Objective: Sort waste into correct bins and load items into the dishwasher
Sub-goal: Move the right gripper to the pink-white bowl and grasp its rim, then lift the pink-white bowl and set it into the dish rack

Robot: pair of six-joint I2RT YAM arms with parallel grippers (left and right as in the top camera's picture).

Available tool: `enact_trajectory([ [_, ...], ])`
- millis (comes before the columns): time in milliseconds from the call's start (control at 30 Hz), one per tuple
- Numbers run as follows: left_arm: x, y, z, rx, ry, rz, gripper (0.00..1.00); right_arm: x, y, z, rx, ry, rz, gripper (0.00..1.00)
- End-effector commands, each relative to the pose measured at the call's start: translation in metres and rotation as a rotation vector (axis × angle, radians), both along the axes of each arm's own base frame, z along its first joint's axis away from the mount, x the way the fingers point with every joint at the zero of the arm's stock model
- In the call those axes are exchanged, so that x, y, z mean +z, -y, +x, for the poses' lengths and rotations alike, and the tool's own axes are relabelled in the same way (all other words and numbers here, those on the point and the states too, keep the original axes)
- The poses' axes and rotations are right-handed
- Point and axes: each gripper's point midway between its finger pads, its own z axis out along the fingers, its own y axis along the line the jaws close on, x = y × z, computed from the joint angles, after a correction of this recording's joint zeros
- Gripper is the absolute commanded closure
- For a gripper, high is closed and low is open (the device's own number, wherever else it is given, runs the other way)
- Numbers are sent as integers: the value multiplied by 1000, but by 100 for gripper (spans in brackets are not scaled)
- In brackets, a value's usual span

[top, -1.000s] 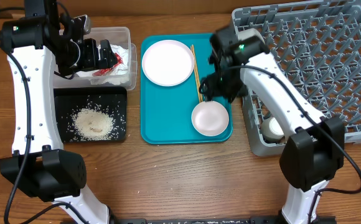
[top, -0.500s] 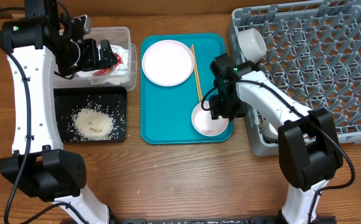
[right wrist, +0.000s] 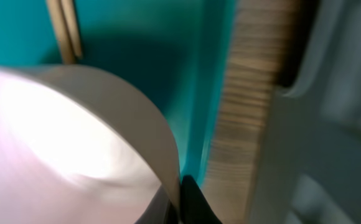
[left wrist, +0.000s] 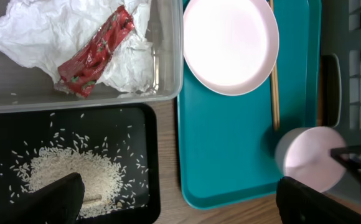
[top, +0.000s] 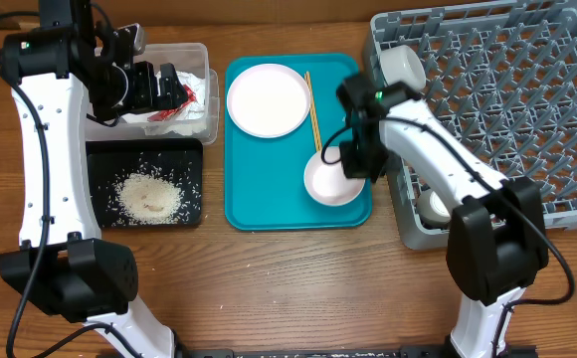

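Observation:
The rack already holds dishes, so my right gripper should next rise over the rack's side, tilt, and go down between the second bowl and the cup.
My right gripper is shut on the right rim of a small white bowl at the teal tray's near right corner. In the right wrist view its black fingertips pinch the thin wall of this bowl. The white plate and the chopsticks lie on the same tray. A second bowl and a cup sit in the grey dish rack. My left gripper hangs open over the clear tub, which holds the napkin and the red wrapper. Rice lies in the black tray.
The teal serving tray lies between the bins on the left and the rack on the right. A narrow strip of wooden table separates the tray from the rack's wall. Bare wood runs along the front.
My right gripper came down onto the bowl's right rim and shut on it. The bowl has shifted slightly toward the chopsticks. The left arm has not moved.

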Motion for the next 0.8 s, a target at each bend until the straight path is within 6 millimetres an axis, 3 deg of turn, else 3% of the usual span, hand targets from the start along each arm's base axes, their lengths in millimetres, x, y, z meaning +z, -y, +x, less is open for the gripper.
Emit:
enact_trajectory([
  [0,7,1,3,-19,29,17,0,82,11,33,-52,235,-47,96],
  [133,7,1,3,-19,29,17,0,170,52,36,-100,426,-212,96],
  [200,7,1,3,-19,29,17,0,210,80,31,-207,529,-317,96],
  [267,7,1,3,-19,29,17,0,245,106,23,-318,638,-406,96],
  [333,7,1,3,-19,29,17,0,263,122,19,-392,714,-468,96],
  [567,7,1,3,-19,29,17,0,281,157,18,-631,914,-681,96],
  [700,7,1,3,-19,30,17,0,263,167,22,-718,1028,-812,96],
  [767,7,1,3,-19,29,17,0,242,168,28,-735,1086,-863,96],
])
